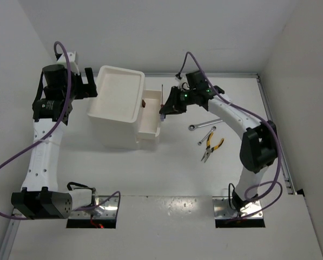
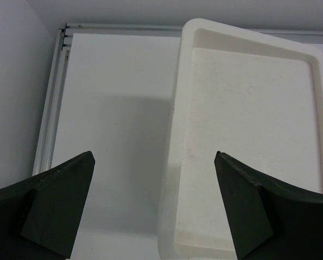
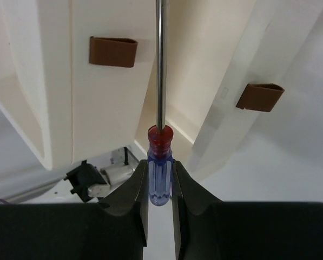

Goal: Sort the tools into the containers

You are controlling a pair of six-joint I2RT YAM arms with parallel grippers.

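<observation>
Next, the right gripper shifts left in the top view, where the open drawer's bottom lies, brings the screwdriver inside the drawer's rim and releases it.
The white box unit (image 1: 120,127) has a shallow top tray (image 1: 119,92) and one drawer pulled out to the right (image 1: 150,125). My right gripper (image 1: 164,109) is shut on the thin blue-handled screwdriver (image 3: 160,173), its shaft (image 1: 162,93) pointing away over an open drawer (image 3: 196,81) between two red-brown handles (image 3: 112,51) (image 3: 259,96). Two silver wrenches (image 1: 202,124) (image 1: 206,135) and the yellow-handled pliers (image 1: 212,147) lie on the table to the right. My left gripper (image 1: 91,84) is open and empty at the tray's left rim (image 2: 175,135). The green-handled screwdrivers are out of view.
White walls close in on the left, back and right. A metal rail (image 1: 275,135) runs along the table's right edge, another along the left (image 2: 50,124). The arm bases sit on metal plates (image 1: 239,208) at the near edge.
</observation>
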